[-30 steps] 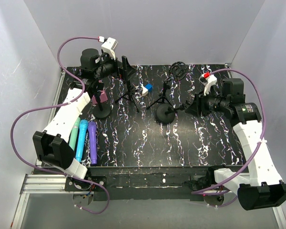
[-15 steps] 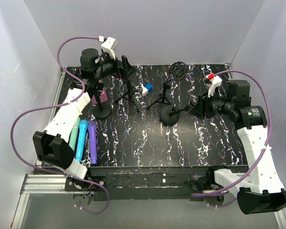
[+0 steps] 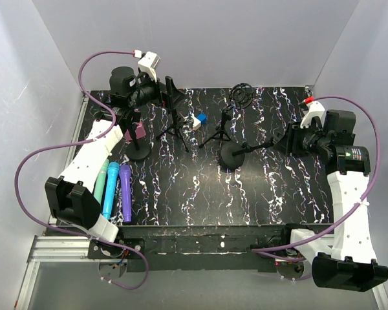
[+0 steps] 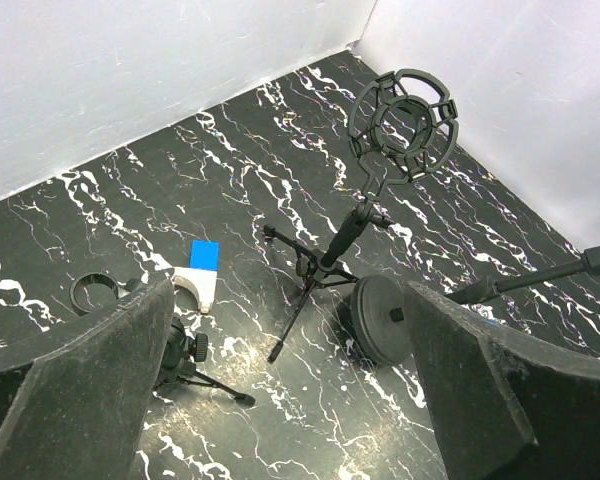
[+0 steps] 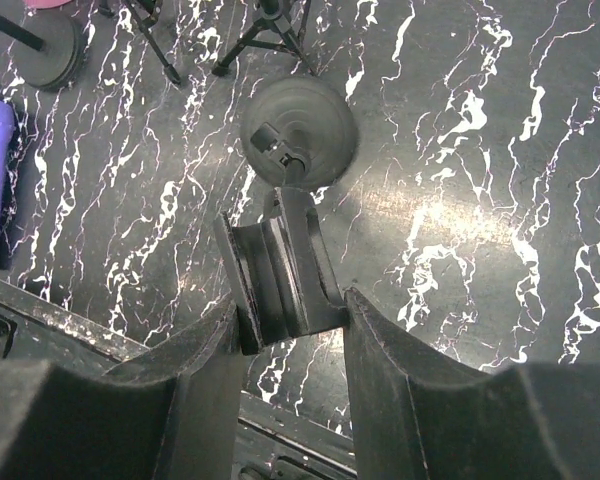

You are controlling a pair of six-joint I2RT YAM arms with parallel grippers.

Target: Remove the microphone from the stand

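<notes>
My right gripper moves outward next, rights the stand on the tabletop [image 3: 265, 136] beside the shock-mount tripod and releases the clip, because the stand leans over with its base tipped.
My right gripper [image 3: 290, 139] [image 5: 290, 300] is shut on the black clip [image 5: 280, 262] at the top of a round-base stand [image 3: 233, 155] [image 5: 300, 130]. This stand leans over toward the right, and its clip is empty. At the left, another round-base stand [image 3: 139, 152] has a maroon-pink piece [image 3: 140, 132] on the table behind it. Teal [image 3: 100, 181], blue [image 3: 111, 188] and purple [image 3: 125, 192] microphones lie side by side on the table. My left gripper [image 3: 163, 97] [image 4: 288, 292] is open and empty, high above the back left.
A tripod with a round shock mount [image 3: 243, 94] [image 4: 405, 122] stands at the back middle. A second small tripod [image 3: 171, 126] [image 4: 183, 360] and a white-and-blue block [image 3: 198, 119] [image 4: 201, 268] sit left of it. A black ring [image 4: 92, 292] is at the top of the second small tripod. Walls close three sides.
My right gripper has moved to the right, holding the stand's clip. The stand leans further over and its base has shifted a little right. The left arm has not moved.
</notes>
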